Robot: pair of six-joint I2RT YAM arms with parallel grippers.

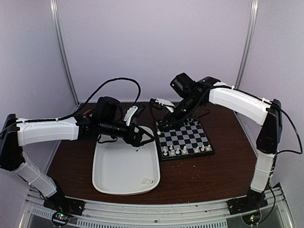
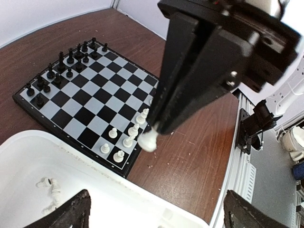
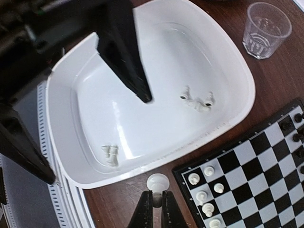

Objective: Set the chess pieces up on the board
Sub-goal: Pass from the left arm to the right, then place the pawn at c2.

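My right gripper moves to the right in the top view and down over the empty light square (image 1: 178,146) (image 3: 228,202) next, because it continues the inner row of white pieces.
My right gripper (image 3: 157,194) is shut on a white chess piece (image 3: 157,183), held base-out above the bare wood between the tray and the board's near left corner. That same piece (image 2: 148,141) hangs under the black fingers in the left wrist view. The board (image 1: 185,135) carries a row of white pieces (image 1: 185,150) along its near edge and black ones (image 2: 61,66) along the far edge. My left gripper (image 2: 161,216) stands open and empty over the tray's rim by the board. Loose white pieces (image 3: 195,99) lie in the tray, with two more (image 3: 110,154) near its front.
The white oblong tray (image 1: 107,175) lies left of the board. A clear glass cup (image 3: 266,28) stands on the brown table beyond the tray. Both arms crowd together over the gap between tray and board.
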